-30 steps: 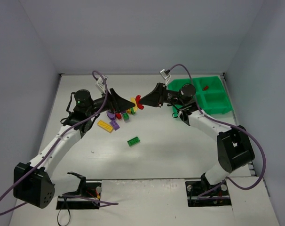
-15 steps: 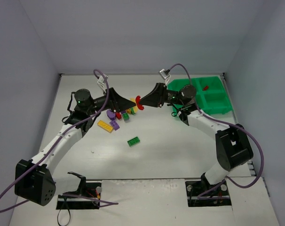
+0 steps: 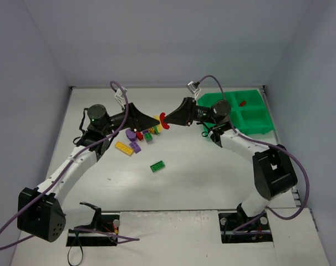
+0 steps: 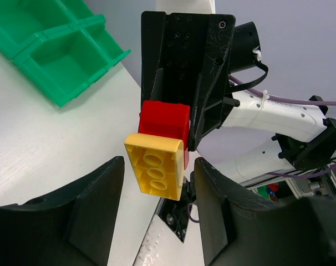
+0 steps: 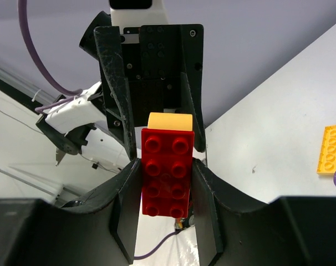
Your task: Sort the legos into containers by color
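Note:
The back compartment [image 3: 249, 100] is to the right of my right gripper in the top view and already holds red, so I will swing over it, go down and let go of the red brick.
My right gripper [image 3: 168, 119] is shut on a red brick [image 5: 167, 172], held in the air over the middle of the table. A yellow brick [image 4: 156, 166] is stuck to the red brick's far end [image 4: 164, 119]. My left gripper [image 3: 152, 118] faces the right one, and its open fingers [image 4: 96, 194] stand either side of the yellow brick with gaps on both sides. The green four-compartment tray [image 3: 251, 124] sits at the back right, and a small red piece [image 3: 242, 103] lies in a back compartment. It also shows in the left wrist view [image 4: 62, 97].
Loose bricks lie below the left gripper: purple [image 3: 130, 133], red [image 3: 139, 136], green [image 3: 148, 137], a flat yellow one [image 3: 124, 148] and another purple [image 3: 135, 146]. A green brick [image 3: 157, 166] lies alone nearer the front. Grey walls close in the table.

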`<state>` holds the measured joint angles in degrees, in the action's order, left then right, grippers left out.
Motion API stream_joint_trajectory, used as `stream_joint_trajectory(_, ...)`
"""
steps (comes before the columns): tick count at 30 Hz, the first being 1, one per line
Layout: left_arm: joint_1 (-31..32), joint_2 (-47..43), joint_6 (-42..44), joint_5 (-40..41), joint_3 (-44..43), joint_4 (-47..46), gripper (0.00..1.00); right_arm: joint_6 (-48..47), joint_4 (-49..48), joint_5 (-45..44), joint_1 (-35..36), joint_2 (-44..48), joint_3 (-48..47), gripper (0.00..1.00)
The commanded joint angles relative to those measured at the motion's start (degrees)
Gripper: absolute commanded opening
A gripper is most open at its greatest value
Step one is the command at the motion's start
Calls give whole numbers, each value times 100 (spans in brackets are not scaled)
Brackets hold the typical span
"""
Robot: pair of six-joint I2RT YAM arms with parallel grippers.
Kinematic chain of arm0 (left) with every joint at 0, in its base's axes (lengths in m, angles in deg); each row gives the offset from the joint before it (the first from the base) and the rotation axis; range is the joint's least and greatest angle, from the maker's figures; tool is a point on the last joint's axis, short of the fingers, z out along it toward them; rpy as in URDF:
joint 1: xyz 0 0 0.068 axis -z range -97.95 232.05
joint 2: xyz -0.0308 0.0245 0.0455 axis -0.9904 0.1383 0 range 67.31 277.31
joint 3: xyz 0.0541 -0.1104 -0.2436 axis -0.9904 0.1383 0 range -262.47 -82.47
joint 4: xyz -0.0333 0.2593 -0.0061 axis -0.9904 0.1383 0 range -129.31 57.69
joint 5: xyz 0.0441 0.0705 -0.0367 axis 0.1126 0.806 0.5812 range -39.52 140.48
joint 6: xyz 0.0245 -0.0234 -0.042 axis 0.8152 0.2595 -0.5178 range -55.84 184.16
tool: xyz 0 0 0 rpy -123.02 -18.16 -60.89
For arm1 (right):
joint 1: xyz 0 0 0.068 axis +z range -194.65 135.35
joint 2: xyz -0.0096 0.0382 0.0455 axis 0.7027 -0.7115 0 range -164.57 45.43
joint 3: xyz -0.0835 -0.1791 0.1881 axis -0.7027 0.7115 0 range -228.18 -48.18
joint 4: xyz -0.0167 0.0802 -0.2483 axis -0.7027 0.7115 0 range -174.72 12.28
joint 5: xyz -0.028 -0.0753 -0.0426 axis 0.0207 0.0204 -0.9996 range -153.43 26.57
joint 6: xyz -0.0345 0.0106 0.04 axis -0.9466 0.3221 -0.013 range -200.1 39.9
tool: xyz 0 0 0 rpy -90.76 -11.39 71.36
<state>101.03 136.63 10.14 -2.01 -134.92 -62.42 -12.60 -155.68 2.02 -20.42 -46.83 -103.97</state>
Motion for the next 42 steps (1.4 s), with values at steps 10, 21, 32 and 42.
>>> stream_joint_trajectory(10,44,3,-30,-51,-319,-536,47,79,-797,82,12,69,-134,0)
stream_joint_trajectory(21,97,29,67,-16,-301,-536,14,87,-797,91,47,42,-169,0)
stream_joint_trajectory(32,53,-322,611,222,-257,-97,0,-387,-78,125,-146,165,-90,0)
stream_joint_trajectory(42,-167,-375,217,37,-20,-553,0,-510,65,310,-779,438,235,0)
